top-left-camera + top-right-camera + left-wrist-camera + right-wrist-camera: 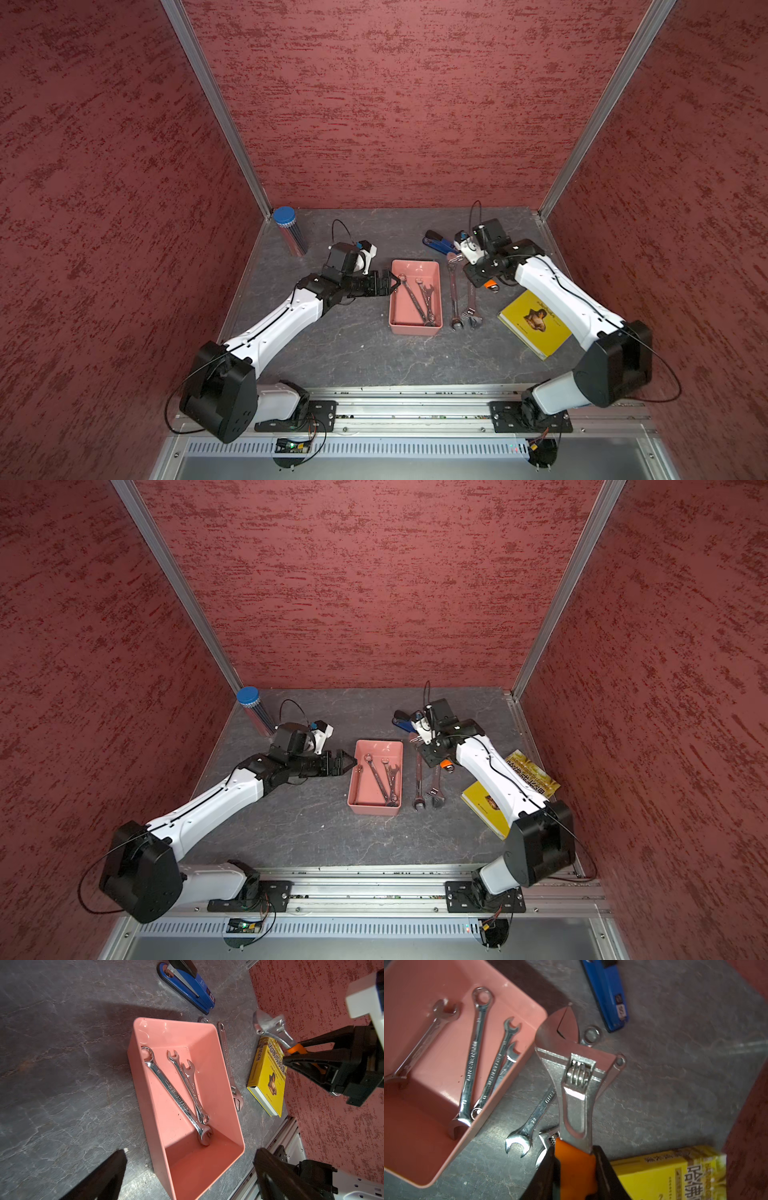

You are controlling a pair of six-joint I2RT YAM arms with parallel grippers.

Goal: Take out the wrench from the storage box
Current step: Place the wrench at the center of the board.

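Observation:
My right gripper lowers toward the yellow book next and releases the orange handle, since the bare tabletop between the book and second adjustable wrench lies below.
The salmon-pink storage box (411, 330) (374, 808) (145, 1088) (415, 1095) sits mid-table. Four chrome wrenches (176, 1095) (417, 299) lie inside it. My left gripper (395, 286) (190, 1163) is open at the box's left wall near the far end, with nothing between its fingers. My right gripper (478, 275) (575, 1159) is shut on the orange handle of an adjustable wrench (577, 1088) (270, 1026). That wrench is held above the table just right of the box's far corner.
Right of the box a combination wrench (454, 299) and a second adjustable wrench (473, 309) lie side by side. A blue stapler (438, 243) lies at the back, a yellow book (536, 324) at the right and a blue-lidded cylinder (286, 230) in the back left corner.

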